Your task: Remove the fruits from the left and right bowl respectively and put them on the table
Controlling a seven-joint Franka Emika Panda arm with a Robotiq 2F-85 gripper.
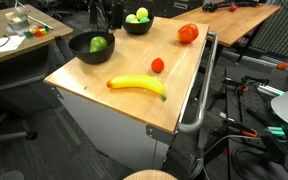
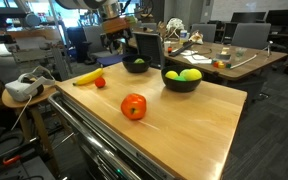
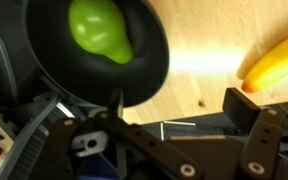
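My gripper shifts left in the wrist view past the bowl's rim next, then descends around the green fruit [image 1: 97,44] [image 3: 102,30], which sits below it and to that side.
On the light wooden table [image 1: 174,95] stand two black bowls. The left bowl [image 1: 84,50] holds a green oval fruit [image 1: 97,44]; the right bowl [image 1: 137,27] holds several yellow-green round fruits [image 1: 136,15]. A banana [image 1: 137,86] and a small red fruit [image 1: 157,65] lie on the tabletop. My gripper [image 1: 105,22] hangs open and empty at the far edge, by the left bowl. In the wrist view the gripper [image 3: 184,105] is just off the rim of the bowl [image 3: 149,70] with the green fruit [image 3: 102,30]; the banana [image 3: 276,58] is at the right.
A larger orange-red round fruit [image 1: 187,33] lies near the table's right side by the grey metal rail [image 1: 199,100]. A smaller desk with papers [image 1: 9,40] stands at the left. Cables and gear cover the floor [image 1: 254,110] to the right.
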